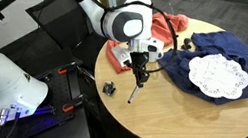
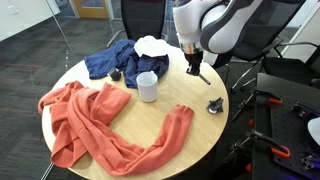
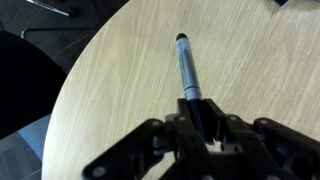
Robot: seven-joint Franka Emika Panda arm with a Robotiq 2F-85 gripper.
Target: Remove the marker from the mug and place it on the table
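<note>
I should move my gripper down slightly toward the bare wood under the marker's tip [image 1: 131, 101] [image 3: 181, 38], then let go of the marker there.
My gripper [image 3: 200, 125] is shut on the marker [image 3: 187, 68], a slim dark pen with a grey-whitish section that sticks out from between the fingers. In both exterior views the gripper [image 1: 137, 75] [image 2: 196, 70] holds the marker [image 1: 133, 94] tilted, low over the tan round table [image 1: 173, 117] [image 2: 195, 140]. I cannot tell if its tip touches the wood. The white mug [image 2: 148, 86] stands upright beside the gripper, apart from it. The mug is hidden in the wrist view.
An orange cloth [image 2: 90, 120] [image 1: 119, 51] lies across the table. A blue cloth [image 1: 228, 54] [image 2: 108, 62] carries a white doily [image 1: 216, 76] [image 2: 150, 45]. A small chunky black object [image 1: 109, 87] [image 2: 214, 104] sits near the table edge.
</note>
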